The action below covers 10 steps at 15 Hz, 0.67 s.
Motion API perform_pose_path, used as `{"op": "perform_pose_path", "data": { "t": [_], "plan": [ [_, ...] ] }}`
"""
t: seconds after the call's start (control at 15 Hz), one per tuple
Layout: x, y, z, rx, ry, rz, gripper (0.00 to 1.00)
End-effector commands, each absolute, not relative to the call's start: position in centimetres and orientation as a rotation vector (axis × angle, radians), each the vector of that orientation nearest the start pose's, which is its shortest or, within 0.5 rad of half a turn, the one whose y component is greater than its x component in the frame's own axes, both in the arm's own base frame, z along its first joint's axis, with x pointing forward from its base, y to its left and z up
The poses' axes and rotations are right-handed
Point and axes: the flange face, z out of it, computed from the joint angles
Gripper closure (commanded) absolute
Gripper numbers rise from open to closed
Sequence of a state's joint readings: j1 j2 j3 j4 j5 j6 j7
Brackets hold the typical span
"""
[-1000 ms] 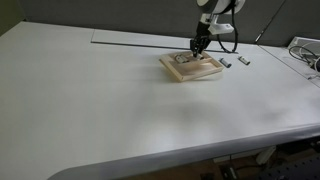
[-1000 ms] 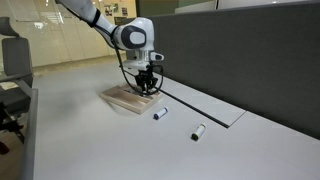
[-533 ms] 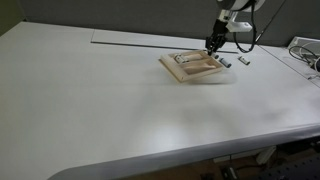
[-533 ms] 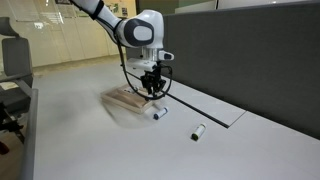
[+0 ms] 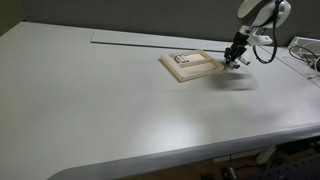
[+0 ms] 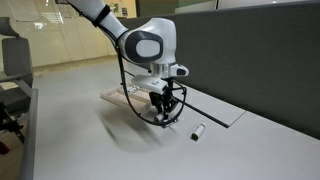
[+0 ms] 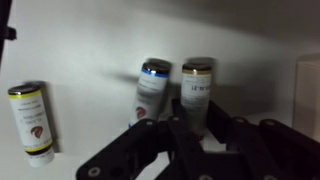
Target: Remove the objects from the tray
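Note:
I will move my gripper to the left in the wrist view next, keeping it low, toward the table away from the tray [image 5: 197,68]. Then I will let go of the tube.
The light wooden tray [image 5: 197,68] lies on the white table; it also shows behind the arm in an exterior view [image 6: 118,97]. Two small white objects [image 5: 183,60] still lie in it. My gripper [image 5: 237,58] hangs low over the table just right of the tray. In the wrist view my gripper [image 7: 197,132] is shut on a small white tube with a grey cap [image 7: 197,88]. A blue-capped tube [image 7: 150,92] lies right beside it on the table. A yellow-capped tube [image 7: 30,120] lies further left.
Another small tube [image 6: 198,131] lies on the table beyond the gripper [image 6: 163,112]. A dark partition wall [image 6: 250,60] runs along the table's far side. Cables and a device [image 5: 305,55] sit at the table's right edge.
My gripper has left the tray and moved to the right, off its rim, down to the table beside the tubes lying there, carrying a tube.

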State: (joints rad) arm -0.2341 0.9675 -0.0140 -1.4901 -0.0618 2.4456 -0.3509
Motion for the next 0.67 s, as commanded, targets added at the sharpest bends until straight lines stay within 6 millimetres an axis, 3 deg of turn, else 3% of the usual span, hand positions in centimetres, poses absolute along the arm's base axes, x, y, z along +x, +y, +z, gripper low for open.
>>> {"op": "perform_pose_path", "data": {
  "t": [0.0, 0.2, 0.27, 0.33, 0.6],
  "plan": [
    [66.8, -18.8, 9.7, -3.207, -0.233, -0.011, 0.93],
    [66.5, -19.1, 9.8, -3.216, -0.213, -0.035, 0.93],
    [66.5, -19.0, 10.0, -3.217, -0.210, -0.036, 0.63],
    [66.5, -18.9, 10.1, -3.219, -0.211, -0.039, 0.46],
    [66.6, -18.3, 10.9, -3.213, -0.208, -0.038, 0.19]
  ]
}}
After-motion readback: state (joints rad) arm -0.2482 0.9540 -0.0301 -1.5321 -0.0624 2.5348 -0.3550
